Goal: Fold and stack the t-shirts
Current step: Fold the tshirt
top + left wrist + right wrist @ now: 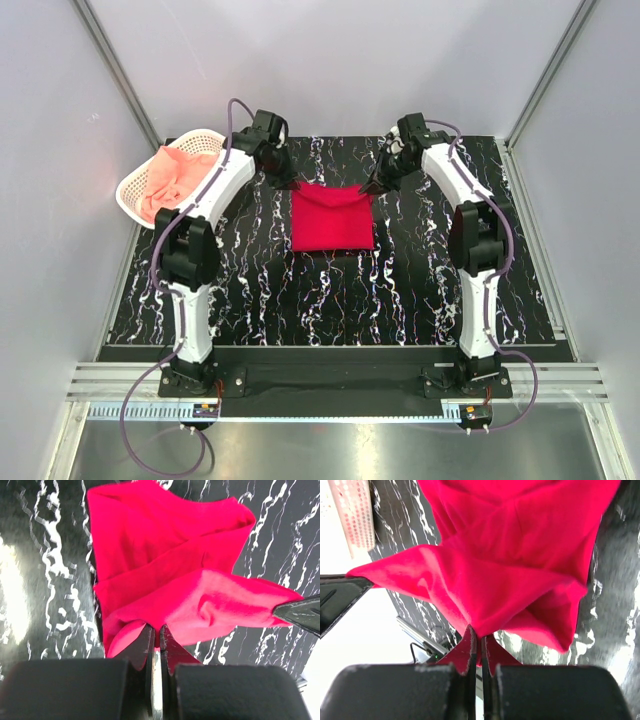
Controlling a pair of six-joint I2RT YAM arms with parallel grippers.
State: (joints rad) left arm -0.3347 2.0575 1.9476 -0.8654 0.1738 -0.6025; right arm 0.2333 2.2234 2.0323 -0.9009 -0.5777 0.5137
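Note:
The shirt's near edge is lifted, and the tabletop at the shirt's far end is below. My left gripper should go down slightly outward next and let go of the shirt's corner there.
The crimson red t-shirt (pixel 332 218) lies partly folded on the black marbled table (pixel 330 290), its far edge lifted. My left gripper (pixel 290 184) is shut on that edge's left corner; the red cloth (pixel 170 580) runs into the pinched jaws of the left gripper (pixel 156 635). My right gripper (pixel 376 184) is shut on the right corner, and the red fabric (pixel 510 560) hangs from the right gripper (pixel 481 636). Between the two grips the edge is stretched. The pale salmon-pink t-shirt (pixel 172 180) lies crumpled in the white lattice basket (pixel 128 196) at the far left.
Grey walls enclose the table on three sides. Both arm bases stand at the near edge on a metal rail (pixel 330 385). The basket sits at the table's far left corner, close to the left arm's elbow (pixel 185 245).

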